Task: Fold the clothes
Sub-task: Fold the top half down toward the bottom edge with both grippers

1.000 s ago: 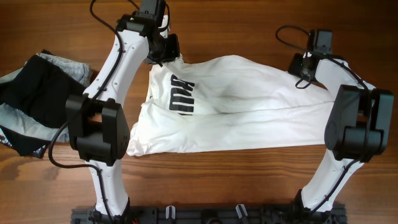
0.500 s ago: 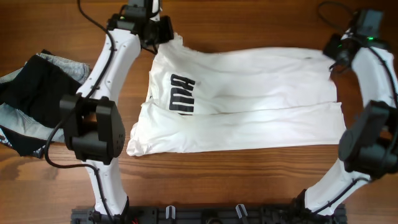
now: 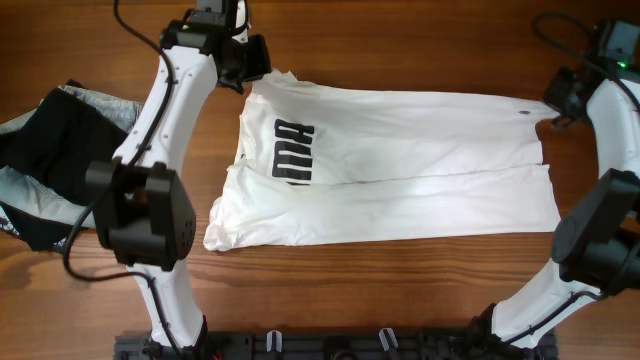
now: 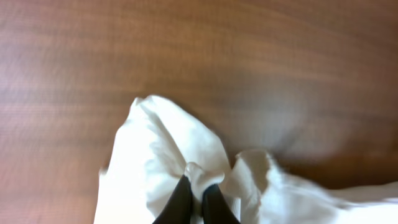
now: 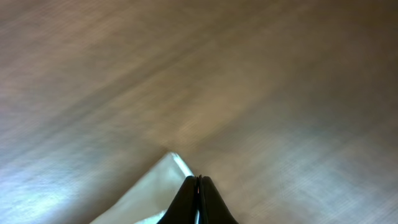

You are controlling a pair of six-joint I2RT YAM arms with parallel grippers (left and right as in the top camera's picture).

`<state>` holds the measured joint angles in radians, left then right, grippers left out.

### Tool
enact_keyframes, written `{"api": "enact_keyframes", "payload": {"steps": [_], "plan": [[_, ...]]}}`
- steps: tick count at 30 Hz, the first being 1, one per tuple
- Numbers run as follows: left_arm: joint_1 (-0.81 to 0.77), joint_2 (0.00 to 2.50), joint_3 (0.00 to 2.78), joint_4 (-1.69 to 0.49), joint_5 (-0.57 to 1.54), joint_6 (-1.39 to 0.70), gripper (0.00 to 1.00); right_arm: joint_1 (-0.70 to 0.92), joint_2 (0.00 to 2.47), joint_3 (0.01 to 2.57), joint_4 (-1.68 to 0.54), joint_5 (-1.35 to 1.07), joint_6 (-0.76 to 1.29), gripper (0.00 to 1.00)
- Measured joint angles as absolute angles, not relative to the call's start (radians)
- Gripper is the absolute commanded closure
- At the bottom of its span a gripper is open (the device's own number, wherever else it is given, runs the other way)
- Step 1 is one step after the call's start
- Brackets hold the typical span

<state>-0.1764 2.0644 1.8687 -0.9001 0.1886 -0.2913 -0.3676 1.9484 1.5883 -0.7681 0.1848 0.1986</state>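
The shirt's far part is still spread out beyond the folded near part. The robot's right gripper will carry the shirt's corner back and release it over that near part's end.
The white shirt lies spread across the table, folded lengthwise, with a black print near its left end. My left gripper is shut on the shirt's far left corner. In the left wrist view the fingertips pinch a bunch of white fabric. My right gripper is shut at the shirt's far right corner, next to a small dark mark. In the right wrist view the shut tips hold the edge of the white corner above the wood.
A pile of black and pale grey-blue garments lies at the left edge of the table. A dark rail runs along the front edge. Both arm bases stand at the front.
Both grippers have moved apart and toward the far side, the right one far to the right. The shirt's far edge is now stretched out long and flat.
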Motion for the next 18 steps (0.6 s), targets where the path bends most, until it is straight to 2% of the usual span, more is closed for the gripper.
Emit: {"api": "enact_keyframes", "payload": {"steps": [5,18], "plan": [[-0.176,1.962,1.869,-1.093,0.197,-0.291,0.96,-0.434,1.948,1.588,-0.846,0.187,0.196,0.96],[-0.176,1.917,1.868,-1.46,0.208,-0.292,0.96,-0.44,1.948,1.588,-0.958,0.212,0.177,0.95]]}}
